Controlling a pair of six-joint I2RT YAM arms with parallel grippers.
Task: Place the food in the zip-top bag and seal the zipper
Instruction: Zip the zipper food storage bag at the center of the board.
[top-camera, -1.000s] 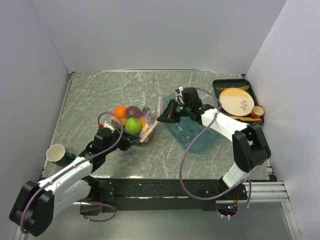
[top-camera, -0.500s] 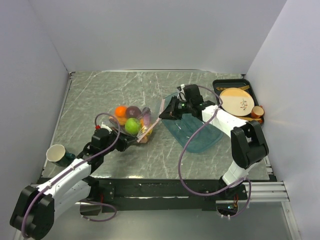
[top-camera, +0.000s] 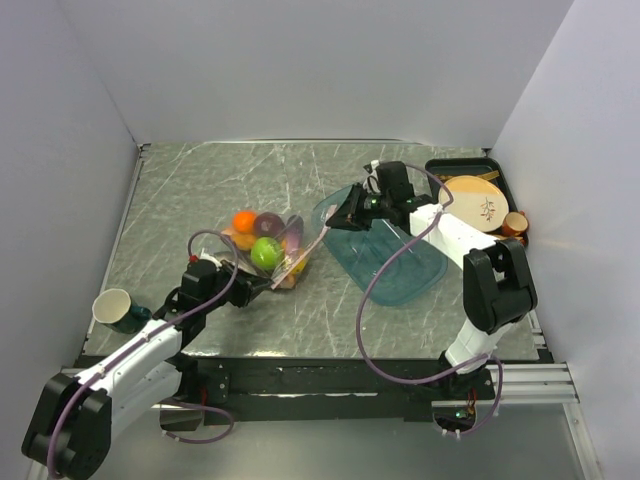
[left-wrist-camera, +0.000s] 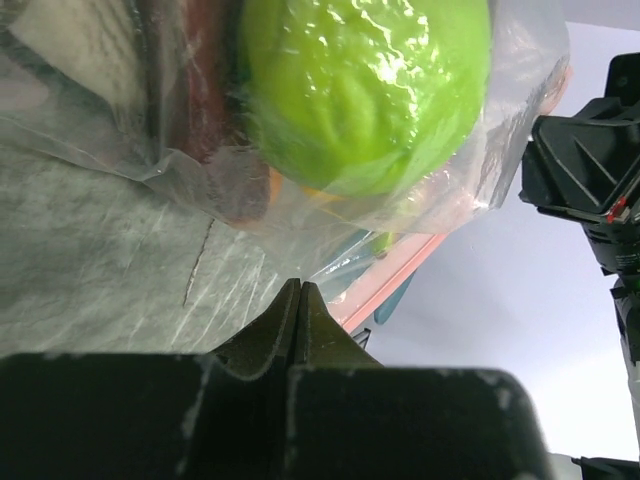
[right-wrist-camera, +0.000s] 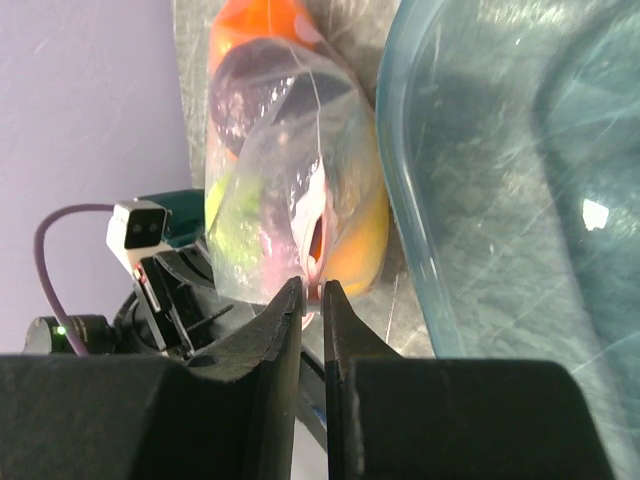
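The zipper's end will be let go next, after my right gripper moves slightly outward over the teal tray's rim (top-camera: 329, 244) (right-wrist-camera: 405, 215), because that rim is to its right in the wrist view.
The clear zip-top bag (top-camera: 283, 238) lies on the table left of centre. It holds the food: a green lime (top-camera: 266, 252), an orange (top-camera: 242, 221) and a purple slice (top-camera: 266, 224). My left gripper (top-camera: 262, 284) is shut on the bag's near corner. In the left wrist view the lime (left-wrist-camera: 365, 90) fills the bag (left-wrist-camera: 120, 120) just past the closed tips (left-wrist-camera: 300, 285). The pink zipper (top-camera: 300, 258) runs taut up to my right gripper (top-camera: 333, 225). In the right wrist view the jaws (right-wrist-camera: 312, 285) stand nearly closed with the zipper (right-wrist-camera: 318, 235) pinched between them.
A teal translucent tray (top-camera: 400, 275) lies under my right arm, and its rim (right-wrist-camera: 400, 150) comes close to the bag. A black tray (top-camera: 435, 170) at the back right carries a beige plate (top-camera: 472, 200) and a cup (top-camera: 515, 222). A cup (top-camera: 112, 305) stands at the left edge.
My right gripper has slid toward the back, over the teal tray's far end. The zipper edge now stretches out between both grippers. The left gripper stays shut.
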